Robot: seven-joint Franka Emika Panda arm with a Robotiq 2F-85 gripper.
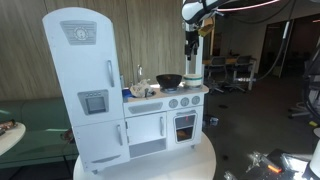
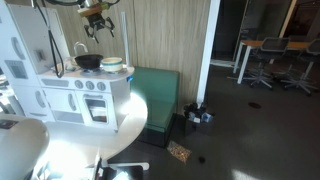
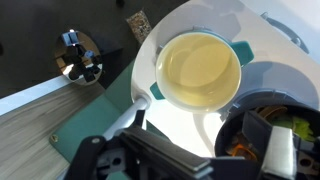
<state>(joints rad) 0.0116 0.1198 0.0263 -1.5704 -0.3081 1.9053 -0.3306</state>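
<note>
The gripper lowers its spread fingers toward the fridge next, astride the pan's rim near the cup (image 1: 180,78) (image 3: 225,129), as the black pan sits below it and that way.
My gripper (image 1: 192,46) hangs open and holds nothing, high above the end of a white toy kitchen (image 1: 150,115). In an exterior view its fingers are spread wide (image 2: 97,24). Straight below it stands a white pot with a pale yellow inside (image 3: 200,70), at the counter's outer end (image 1: 193,72) (image 2: 112,67). Beside the pot a black pan (image 1: 169,80) (image 2: 88,61) sits on the stove top. In the wrist view the pan (image 3: 290,105) lies at the lower right, partly hidden by my gripper (image 3: 190,142), with something orange inside it.
The toy kitchen has a tall fridge (image 1: 85,90) at one end and stands on a round white table (image 2: 125,120). A green bench (image 2: 160,95) is beside the table. Small dark objects (image 2: 197,115) lie on the floor; office chairs (image 2: 265,55) stand further off.
</note>
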